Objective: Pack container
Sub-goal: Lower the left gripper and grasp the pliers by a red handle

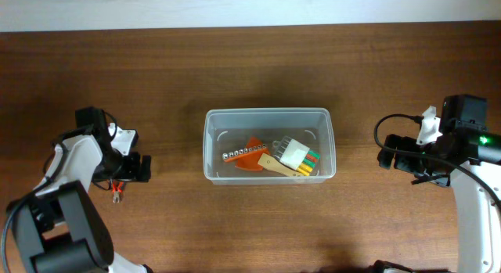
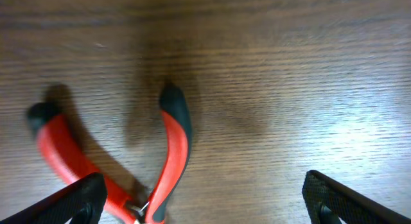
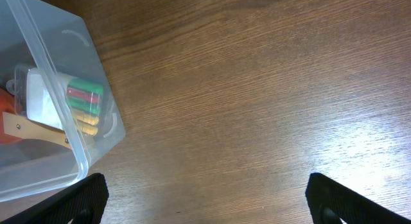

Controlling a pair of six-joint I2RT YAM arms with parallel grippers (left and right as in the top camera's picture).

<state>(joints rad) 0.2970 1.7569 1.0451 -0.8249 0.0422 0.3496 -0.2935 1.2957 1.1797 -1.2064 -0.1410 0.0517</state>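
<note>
The pliers' red handle [image 1: 119, 184] [image 2: 175, 150] nearest the middle of the wrist view lies between the wide open fingers, so my left gripper moves down over it next.
The clear plastic container [image 1: 213, 148] stands at the table's middle. Inside lie an orange tool, a metal bit strip, a wooden-handled tool and a pack of coloured bits [image 1: 301, 157]. The container's corner also shows in the right wrist view [image 3: 64, 115]. Red-handled pliers [image 2: 173, 160] lie on the wood at far left, also seen overhead [image 1: 117, 192]. My left gripper [image 2: 205, 201] is open, its fingers wide apart, with the pliers near the left finger. My right gripper [image 3: 205, 198] is open and empty over bare wood, right of the container.
The wooden table [image 1: 258, 62] runs to a pale wall at the back. The left arm [image 1: 86, 148] sits at the far left, the right arm [image 1: 450, 144] at the far right.
</note>
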